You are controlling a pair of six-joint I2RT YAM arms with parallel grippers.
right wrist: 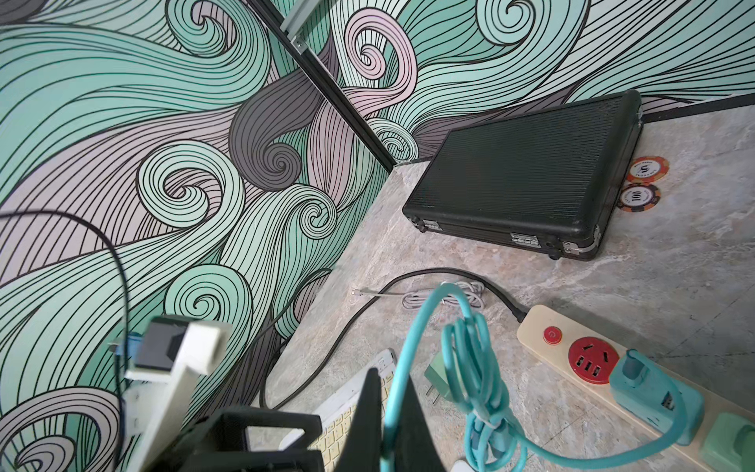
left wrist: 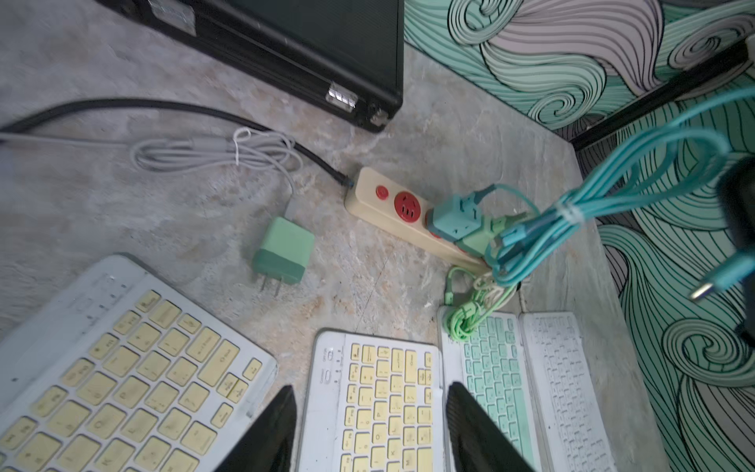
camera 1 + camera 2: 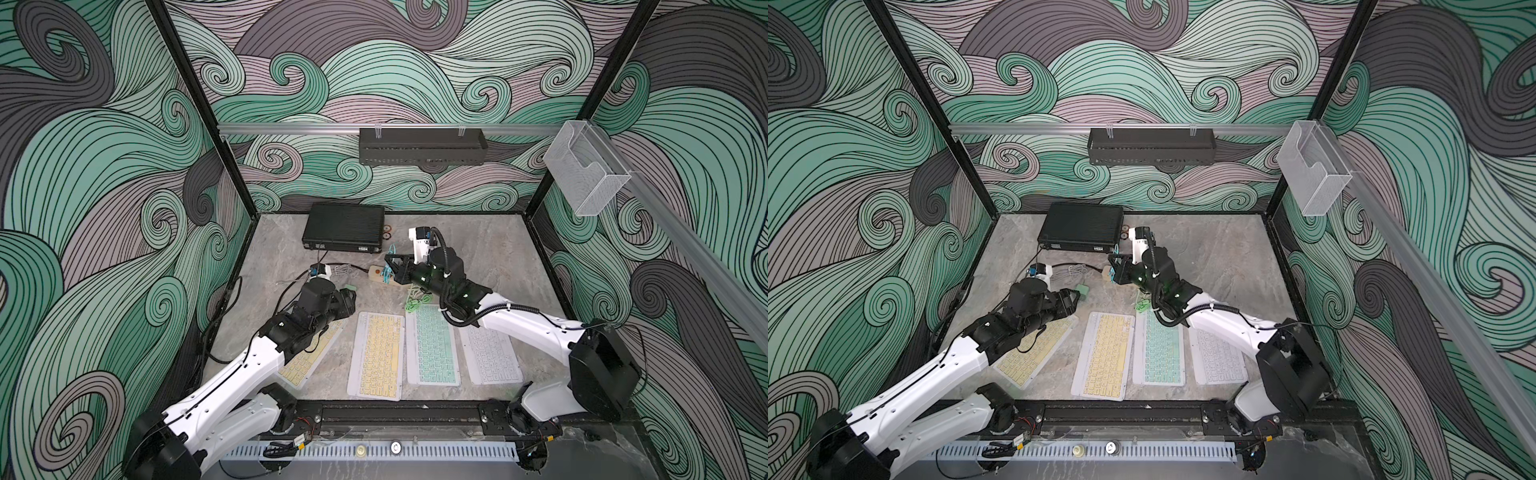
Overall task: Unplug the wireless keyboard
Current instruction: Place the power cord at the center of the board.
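I will lower my right gripper toward the loose green charger and release the teal cable over the bare table below it, beside the strip.
Several wireless keyboards lie side by side at the table's front: two yellow-keyed [image 3: 376, 357] [image 2: 122, 392], a teal-keyed one [image 3: 432, 345] and a white one [image 3: 490, 357]. My left gripper [image 2: 369, 392] is open and empty above the yellow keyboards, near a loose green charger [image 2: 282, 251] [image 3: 350, 287] lying on the table. My right gripper [image 1: 390, 380] [image 3: 390, 267] is shut on a teal cable [image 1: 470, 355] [image 2: 613, 184], held up over the beige power strip [image 2: 392, 208] [image 1: 572, 355]. The cable's small plug end [image 2: 711, 286] hangs free; its teal charger [image 1: 653, 392] sits in the strip.
A black case [image 3: 345, 226] lies at the back with two poker chips [image 1: 647, 169] beside it. A grey cable bundle [image 2: 216, 153] and the strip's black cord [image 1: 327, 355] lie to the left. A coiled green cable [image 2: 470, 318] rests by the teal keyboard.
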